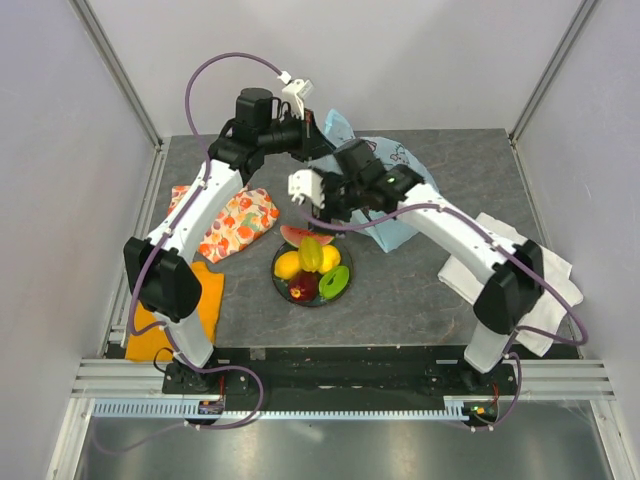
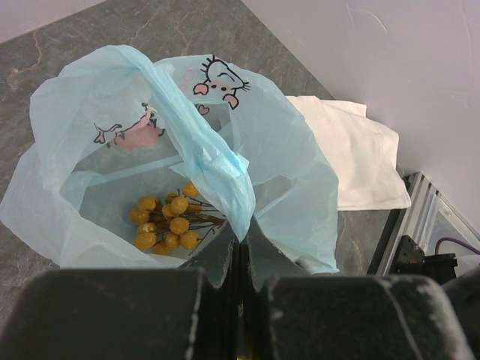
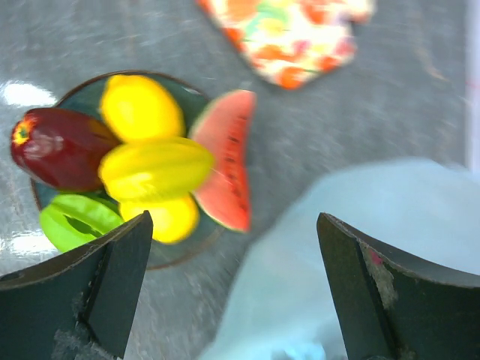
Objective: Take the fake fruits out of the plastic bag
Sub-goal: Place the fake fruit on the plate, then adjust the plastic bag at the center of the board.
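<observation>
The bag's rim is held open by my left gripper, so my right gripper next needs to move toward the bag and down its opening onto the bunch of orange-brown longans (image 2: 169, 221) on the bag's bottom.
The plastic bag (image 2: 285, 142), thin light-blue film with cartoon prints, stands pulled up at the back of the table (image 1: 400, 195). My left gripper (image 2: 240, 241) is shut on a fold of its rim, holding the mouth open. A brownish-yellow longan bunch (image 2: 169, 221) lies inside on the bag's bottom. My right gripper (image 3: 232, 247) hangs open and empty above the gap between the bag (image 3: 360, 247) and a dark plate (image 3: 82, 91). On the plate lie two lemons (image 3: 141, 107), a yellow ribbed fruit (image 3: 156, 169), a watermelon slice (image 3: 227, 169), a dark red fruit (image 3: 56, 146) and a green piece (image 3: 75, 221).
An orange-floral cloth (image 1: 238, 222) lies left of the plate (image 1: 276, 284), and an orange cloth (image 1: 205, 300) sits by the left arm's base. A white cloth (image 1: 520, 270) lies at the right under the right arm. Grey walls close in the table's back and sides.
</observation>
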Controlling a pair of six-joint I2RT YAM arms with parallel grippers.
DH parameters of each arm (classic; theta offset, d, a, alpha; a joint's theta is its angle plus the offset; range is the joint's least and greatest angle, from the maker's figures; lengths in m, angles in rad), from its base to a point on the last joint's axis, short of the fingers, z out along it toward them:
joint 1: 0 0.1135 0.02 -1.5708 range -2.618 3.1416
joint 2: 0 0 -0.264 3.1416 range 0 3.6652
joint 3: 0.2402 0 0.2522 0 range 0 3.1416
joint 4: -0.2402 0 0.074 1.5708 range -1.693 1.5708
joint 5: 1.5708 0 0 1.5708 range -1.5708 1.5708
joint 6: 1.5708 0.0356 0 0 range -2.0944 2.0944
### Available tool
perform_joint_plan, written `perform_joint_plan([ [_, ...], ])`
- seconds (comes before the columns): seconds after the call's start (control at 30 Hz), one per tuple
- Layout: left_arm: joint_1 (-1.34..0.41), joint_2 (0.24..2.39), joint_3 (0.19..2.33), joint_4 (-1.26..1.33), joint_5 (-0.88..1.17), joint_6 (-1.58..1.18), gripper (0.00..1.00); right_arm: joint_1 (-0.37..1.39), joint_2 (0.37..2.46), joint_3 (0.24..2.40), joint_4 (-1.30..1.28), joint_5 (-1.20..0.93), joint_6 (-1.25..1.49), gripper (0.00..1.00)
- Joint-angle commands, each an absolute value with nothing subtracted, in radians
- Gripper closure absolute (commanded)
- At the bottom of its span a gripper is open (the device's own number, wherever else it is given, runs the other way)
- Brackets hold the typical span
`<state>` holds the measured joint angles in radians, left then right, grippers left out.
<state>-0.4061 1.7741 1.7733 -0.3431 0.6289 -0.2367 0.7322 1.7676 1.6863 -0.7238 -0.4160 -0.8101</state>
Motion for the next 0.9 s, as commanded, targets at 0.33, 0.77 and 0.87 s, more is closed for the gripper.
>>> perform_joint_plan([
  [0.33,-0.405,1.741,1.714,-0.314,0.652,-0.305,0.98,0.364,1.808,1.648,-0.483,-0.411,-0.356,0.25],
  [0.77,-0.422,1.664,1.569,-0.324,0.661,-0.302,0.98,0.351,1.638,1.358,-0.689,-0.161,-0.494,0.27],
  [0.87,-0.440,1.670,1.568,-0.322,0.661,-0.302,0.99,0.350,1.637,1.403,-0.675,-0.247,-0.505,0.23],
])
